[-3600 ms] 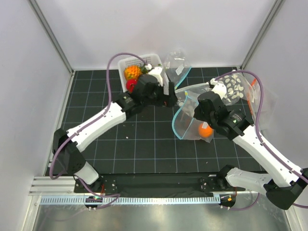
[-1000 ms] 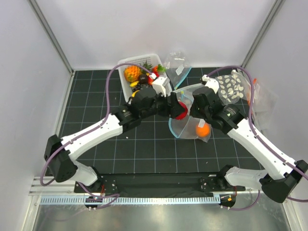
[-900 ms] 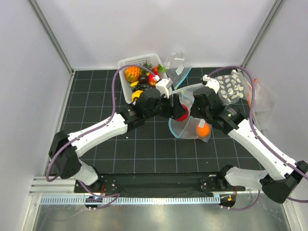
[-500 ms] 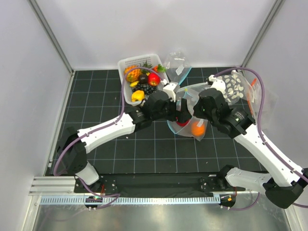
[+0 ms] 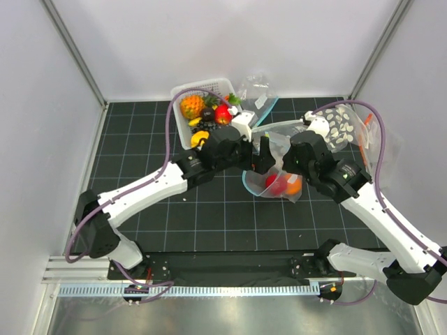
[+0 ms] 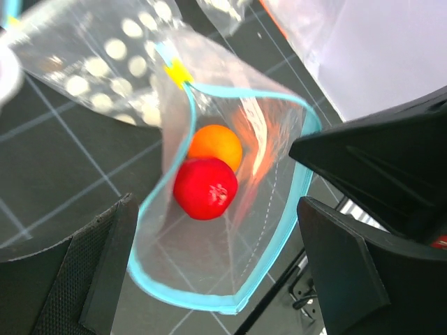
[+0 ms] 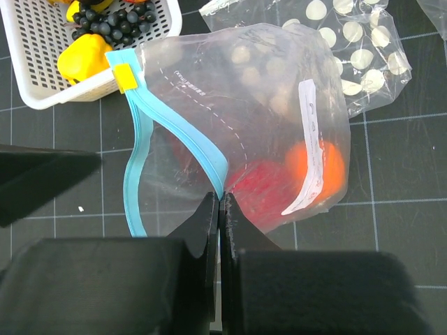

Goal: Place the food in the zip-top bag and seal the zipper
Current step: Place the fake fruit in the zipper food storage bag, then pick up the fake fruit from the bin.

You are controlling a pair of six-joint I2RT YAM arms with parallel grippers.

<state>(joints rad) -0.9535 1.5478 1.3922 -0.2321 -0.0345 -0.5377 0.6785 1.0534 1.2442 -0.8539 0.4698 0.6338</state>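
The left gripper moves off the bag outward to the basket next and goes down onto another piece of food, which lies outward of it, still unbagged.
The zip-top bag (image 5: 276, 143) hangs open at mid-table, its teal zipper (image 7: 202, 148) curving round the mouth. A red apple (image 5: 273, 182) and an orange (image 5: 292, 185) lie inside it; the left wrist view shows them too, the apple (image 6: 204, 188) in front of the orange (image 6: 216, 146). My right gripper (image 7: 222, 200) is shut on the zipper strip and holds the bag's mouth up. My left gripper (image 6: 216, 279) is open and empty just above the bag's mouth (image 6: 302, 162). A second red apple (image 5: 222, 115) and a yellow bell pepper (image 5: 200, 138) lie in the basket.
A white basket (image 5: 179, 130) stands at the back left with a pineapple (image 5: 192, 106) and dark grapes (image 7: 112, 24). A white-dotted clear bag (image 5: 340, 125) lies at the back right, and a smaller clear bag (image 5: 257, 94) just right of the basket.
My left gripper brought a red apple from the basket over to the bag's mouth and let it go. The apple now lies inside the bag beside the orange.
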